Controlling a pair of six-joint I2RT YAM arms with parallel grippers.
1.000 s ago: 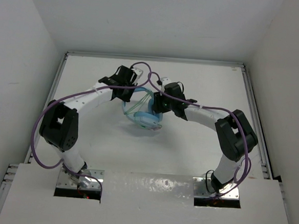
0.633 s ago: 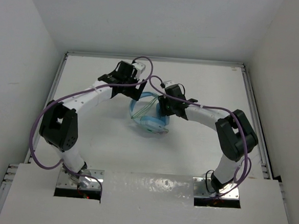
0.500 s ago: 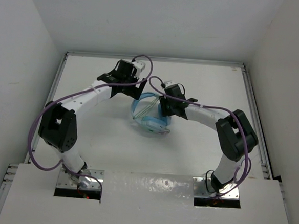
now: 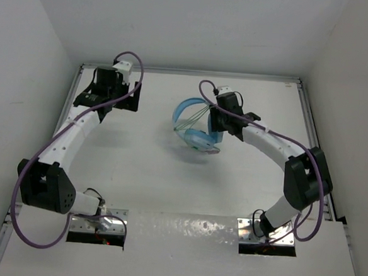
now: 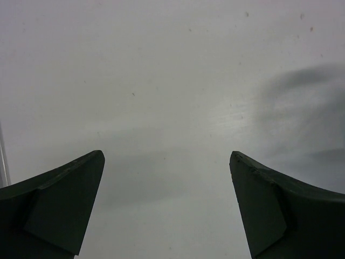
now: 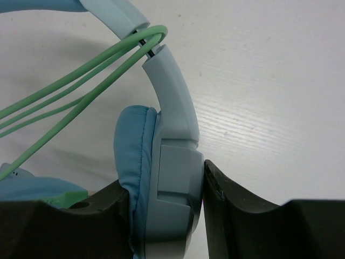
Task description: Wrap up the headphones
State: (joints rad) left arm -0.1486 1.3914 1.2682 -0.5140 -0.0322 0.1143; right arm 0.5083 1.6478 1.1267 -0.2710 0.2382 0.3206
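I should move my right gripper outward, toward the right in the top view, and down next, to let go of the headphones on the table's far corner (image 4: 279,100). Their cord (image 4: 191,119) is wound, so it is time for that move.
The light blue headphones (image 4: 194,133) are near the table's middle, headband arching to the back left. Pale green cord (image 4: 191,119) runs in several strands across the band's opening. My right gripper (image 4: 218,124) is shut on one ear cup (image 6: 167,183), one finger on the padded side, the other on the hard shell. Cord strands (image 6: 81,86) loop over the band's hinge in the right wrist view. My left gripper (image 4: 104,101) is far off at the back left corner, open, with only bare table between its fingers (image 5: 64,199).
Purple cables (image 4: 50,160) trail along both arms. White walls close the table on three sides, and a metal rail (image 4: 313,141) runs along the right edge. The left gripper hangs close to the left wall (image 4: 28,102).
The left gripper opened and swung away from the headphones to the back left corner. The right gripper carried the headphones a little to the right and farther back.
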